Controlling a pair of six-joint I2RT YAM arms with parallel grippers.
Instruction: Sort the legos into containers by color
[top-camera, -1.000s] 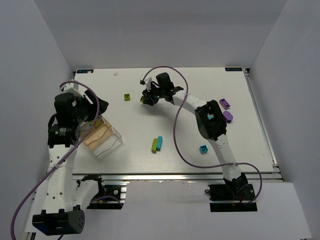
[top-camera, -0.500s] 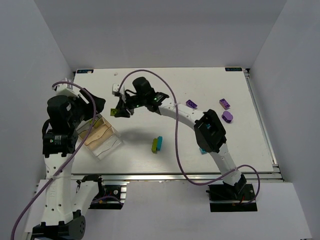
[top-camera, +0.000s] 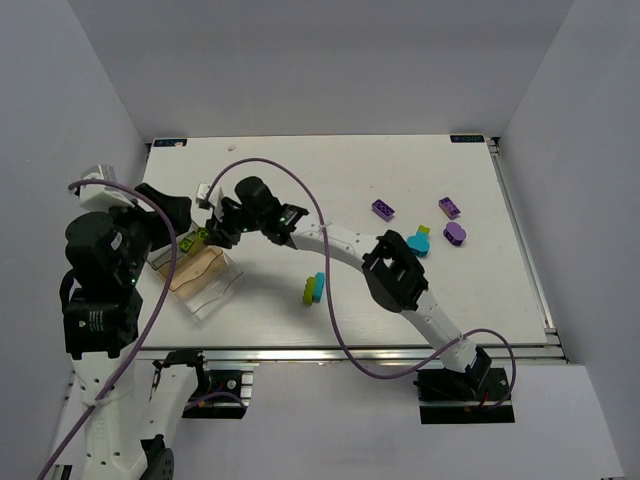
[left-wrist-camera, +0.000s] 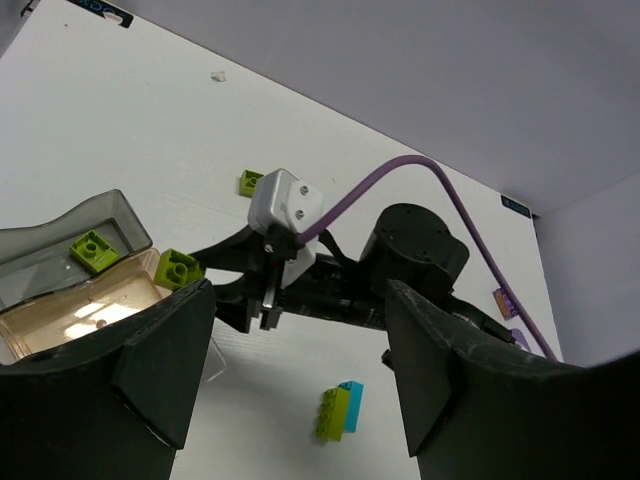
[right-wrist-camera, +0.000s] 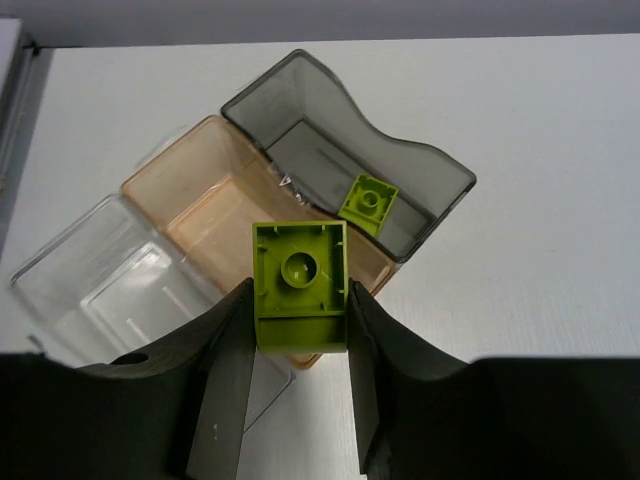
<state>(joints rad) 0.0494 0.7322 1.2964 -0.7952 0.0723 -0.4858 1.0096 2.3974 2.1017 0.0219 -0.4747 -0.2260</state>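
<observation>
I will move my right gripper to the left in the top view next and lower the lime green lego over the container's grey section (top-camera: 178, 247) (right-wrist-camera: 338, 176), because a lime lego is already there.
My right gripper (right-wrist-camera: 299, 305) is shut on a lime green lego (right-wrist-camera: 300, 268) and holds it above the container (right-wrist-camera: 150, 215), over the tan middle compartment's near edge. The container has a dark grey, a tan and a clear compartment. One lime lego (right-wrist-camera: 367, 203) lies in the grey one. In the top view the right gripper (top-camera: 212, 228) is at the container's (top-camera: 212, 290) far end. My left gripper (left-wrist-camera: 300, 295) is open and empty, beside the container on its left (top-camera: 160, 212).
A joined lime and cyan lego pair (top-camera: 314, 288) lies mid-table. Two purple legos (top-camera: 383, 209) (top-camera: 449, 207), a rounded purple one (top-camera: 455, 234) and a cyan one (top-camera: 418, 243) lie at the right. A lime lego (left-wrist-camera: 250, 181) lies beyond the right gripper.
My right arm has carried the lime lego from the far middle of the table leftward to above the container. My left arm has drawn back to the left.
</observation>
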